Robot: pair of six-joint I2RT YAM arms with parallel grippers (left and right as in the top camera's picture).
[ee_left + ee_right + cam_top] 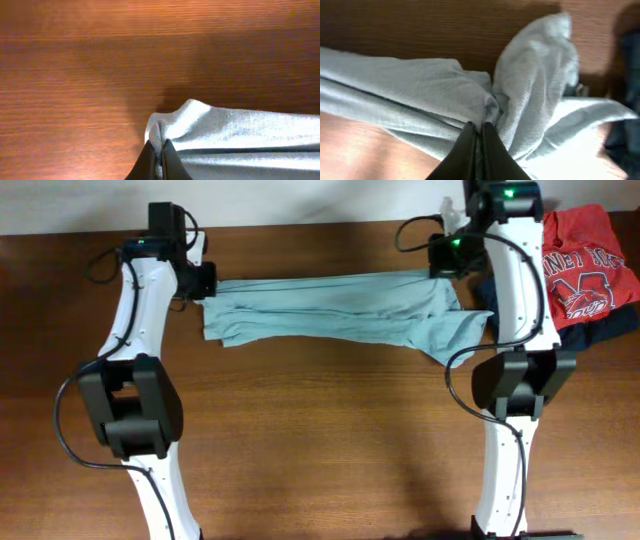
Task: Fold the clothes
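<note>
The T-shirt stretches between both my arms, so my right gripper next needs to move down and back to the tabletop [471,296] beside the navy garment and release the T-shirt's end.
The sage T-shirt [330,310] lies stretched into a long wrinkled band across the far part of the wooden table, between both arms. My left gripper [203,283] is shut on its left end; in the left wrist view the black fingers [161,145] pinch a fold of the pale fabric [235,135]. My right gripper [445,265] is shut on the right end; in the right wrist view the fingers [479,127] pinch bunched fabric [410,95], and a sleeve [540,65] stands up beside them.
A red shirt with white lettering [585,265] lies on a dark navy folded garment [600,330] at the far right edge, close behind my right arm. Bare wooden tabletop [330,440] runs in front of the T-shirt.
</note>
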